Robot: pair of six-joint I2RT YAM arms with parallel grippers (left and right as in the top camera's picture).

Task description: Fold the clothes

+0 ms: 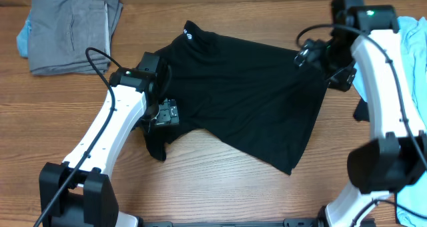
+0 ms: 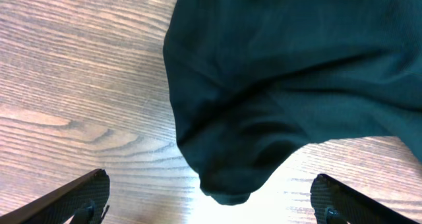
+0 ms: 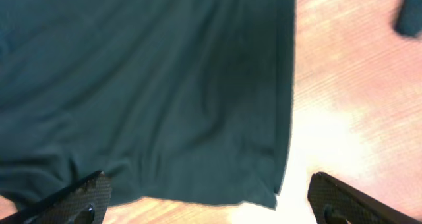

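Observation:
My right gripper should next go down and back with its fingers open onto the T-shirt's near hem corner (image 1: 288,169) (image 3: 268,197), because that flat corner is below the gripper and back from it.
A black T-shirt (image 1: 247,87) lies spread on the wooden table, collar at the upper left, hem at the right. My left gripper (image 1: 165,113) hovers open over the shirt's left sleeve (image 2: 264,99); the sleeve tip hangs between the fingers (image 2: 211,201) without being touched. My right gripper (image 1: 319,57) is open above the shirt's lower right corner; the hem corner (image 3: 264,184) lies between its fingers (image 3: 210,201), not gripped.
A folded grey garment (image 1: 70,27) lies at the back left on something light blue (image 1: 23,33). A light blue cloth (image 1: 415,47) lies at the right edge, behind the right arm. A small dark item (image 1: 363,110) lies next to it.

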